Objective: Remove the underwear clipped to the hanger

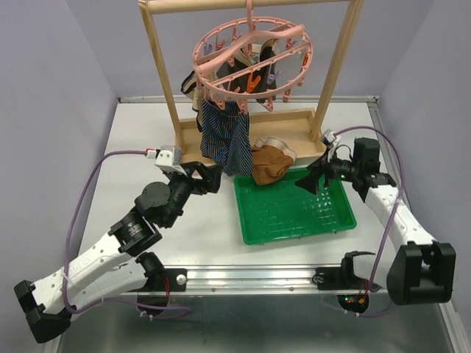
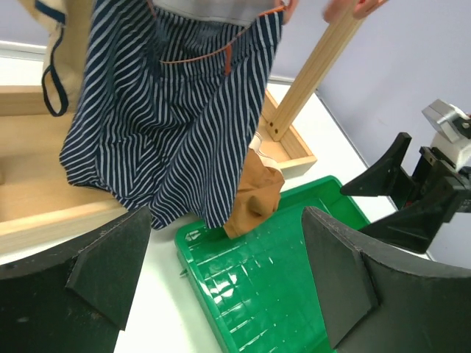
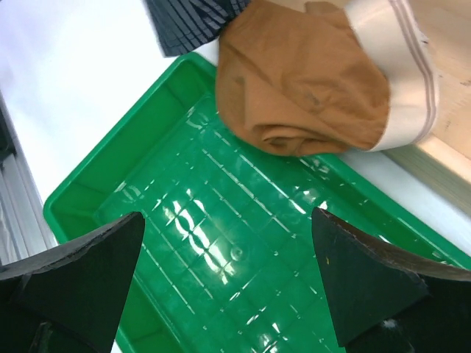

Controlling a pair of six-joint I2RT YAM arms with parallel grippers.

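The brown underwear lies unclipped, so my right gripper will move outward and down to it next, onto the fabric [image 3: 335, 118] beside its waistband [image 1: 271, 162].
The pink hanger [image 1: 254, 55] hangs from a wooden bar. Navy striped underwear [image 1: 227, 143] hangs clipped to it, also in the left wrist view [image 2: 173, 125]. Dark and beige underwear [image 1: 265, 73] are clipped higher up. Brown underwear with a beige waistband [image 1: 271, 162] lies over the far edge of the green tray [image 1: 294, 213], also in the right wrist view [image 3: 305, 81]. My left gripper [image 1: 210, 179] is open and empty, just left of the striped underwear. My right gripper [image 1: 313, 179] is open and empty above the tray's right side.
The wooden frame [image 1: 165, 81] stands on a wooden base tray [image 1: 294, 125] at the back. The frame's right post [image 1: 338, 70] is close to my right gripper. Purple cables loop beside both arms. Grey walls enclose the white table [image 1: 125, 162].
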